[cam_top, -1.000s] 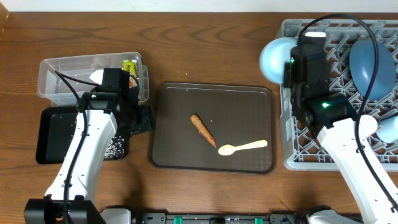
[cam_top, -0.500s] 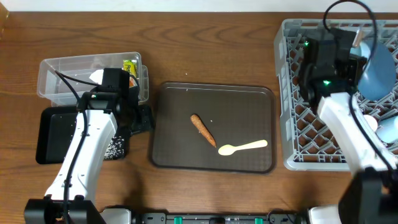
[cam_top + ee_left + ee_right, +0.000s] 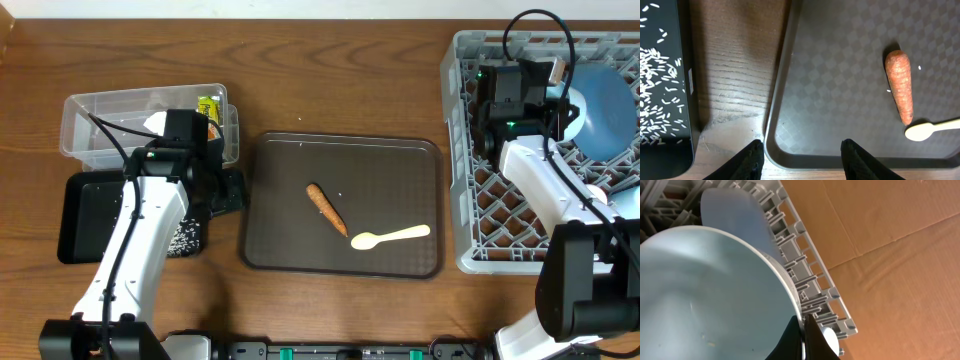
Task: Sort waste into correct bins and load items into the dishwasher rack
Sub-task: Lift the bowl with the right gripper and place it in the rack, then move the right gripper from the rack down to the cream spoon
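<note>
The right gripper pulls the bowl's rim away from the dark blue plate (image 3: pixel 608 95) toward the rack's side by the brown tray (image 3: pixel 460 140) next and releases it, because they crowd together.
My right gripper (image 3: pixel 804 330) is shut on the rim of the light blue bowl (image 3: pixel 705 295), which stands on edge in the grey dishwasher rack (image 3: pixel 812 282) beside the dark blue plate (image 3: pixel 735 212). From overhead the same gripper (image 3: pixel 560 108) is over the rack (image 3: pixel 470 200), left of the plate (image 3: pixel 608 95). My left gripper (image 3: pixel 802 150) hangs open and empty over the brown tray's left corner (image 3: pixel 785 150). On that tray lie an orange carrot (image 3: pixel 327 208) and a pale yellow spoon (image 3: pixel 390 237). The clear tub (image 3: pixel 90 120) holds a tissue and a yellow-green wrapper (image 3: pixel 208 106). Rice (image 3: pixel 660 90) lies in the black tray (image 3: pixel 85 215).
A small light blue cup (image 3: pixel 630 203) sits in the rack's right side, partly behind my right arm. Brown cardboard (image 3: pixel 900 255) lies beyond the rack's outer wall. Bare wood (image 3: pixel 735 75) separates the black tray from the brown tray.
My right arm has carried the bowl from left of the rack to the rack's rear right, next to the blue plate. The left arm has not moved.
</note>
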